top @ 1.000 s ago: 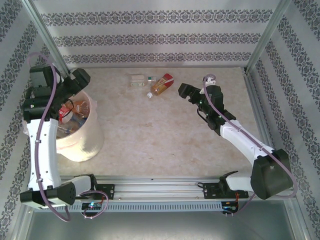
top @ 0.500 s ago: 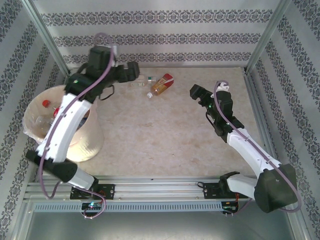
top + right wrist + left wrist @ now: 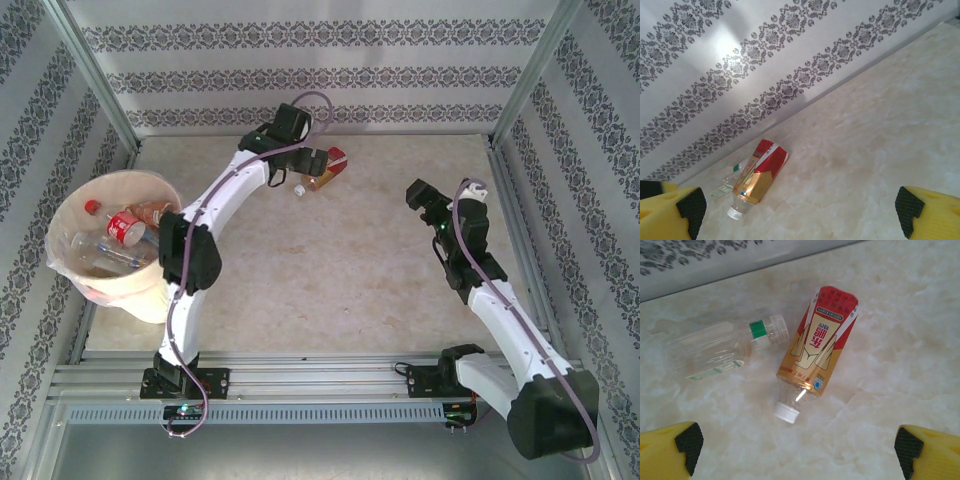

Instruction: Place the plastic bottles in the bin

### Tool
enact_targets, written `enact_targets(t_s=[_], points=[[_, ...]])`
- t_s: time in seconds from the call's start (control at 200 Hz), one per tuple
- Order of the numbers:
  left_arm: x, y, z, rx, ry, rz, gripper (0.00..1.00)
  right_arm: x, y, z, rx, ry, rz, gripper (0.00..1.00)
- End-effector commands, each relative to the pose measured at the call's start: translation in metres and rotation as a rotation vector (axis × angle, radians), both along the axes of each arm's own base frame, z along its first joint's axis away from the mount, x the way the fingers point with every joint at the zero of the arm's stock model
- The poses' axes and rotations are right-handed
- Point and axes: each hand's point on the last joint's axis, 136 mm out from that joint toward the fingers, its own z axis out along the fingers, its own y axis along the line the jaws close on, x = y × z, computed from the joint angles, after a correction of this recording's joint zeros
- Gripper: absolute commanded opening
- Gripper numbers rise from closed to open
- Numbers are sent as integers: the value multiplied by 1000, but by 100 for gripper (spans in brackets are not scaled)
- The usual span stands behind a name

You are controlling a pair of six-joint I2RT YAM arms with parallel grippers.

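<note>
Next, my left gripper moves down onto the gold end of the bottle's label, which lies below it. The open fingers stand wider than the bottle's body.
Two plastic bottles lie at the far side of the table. One has a red and gold label and a white cap; it also shows from above and in the right wrist view. The other bottle is clear with a green neck band, lying left of the first. My left gripper hovers open well above them, its fingertips wide apart and holding nothing. My right gripper stands open and bare to the right, well apart from them. The bin stands at the left with several bottles inside.
The patterned back wall runs close behind the two bottles. Metal frame posts rise at the far corners. My left arm stretches diagonally from its base past the bin's right side. Bare marble tabletop lies between the arms.
My left arm has swung from over the bin across to the far bottles, staying open. My right gripper has drawn back to the right and nearer, away from the bottles.
</note>
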Motion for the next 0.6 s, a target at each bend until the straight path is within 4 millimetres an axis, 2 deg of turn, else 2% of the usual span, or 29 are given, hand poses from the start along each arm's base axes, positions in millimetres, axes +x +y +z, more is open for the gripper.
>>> enact_targets(t_s=[0.0, 0.085, 0.19, 0.425, 0.595], points=[[21, -16, 6, 29, -79, -102, 100, -10, -16, 1, -71, -21, -58, 98], [30, -24, -17, 42, -63, -135, 100, -16, -18, 1, -127, -1, -48, 98], [44, -25, -44, 66, -48, -127, 100, -22, -22, 2, -178, 41, -51, 98], [64, -26, -79, 14, -18, -130, 100, -28, -26, 10, -162, 28, -72, 98], [71, -25, -106, 19, 9, -137, 98, -29, -18, 14, -201, 59, -9, 98]])
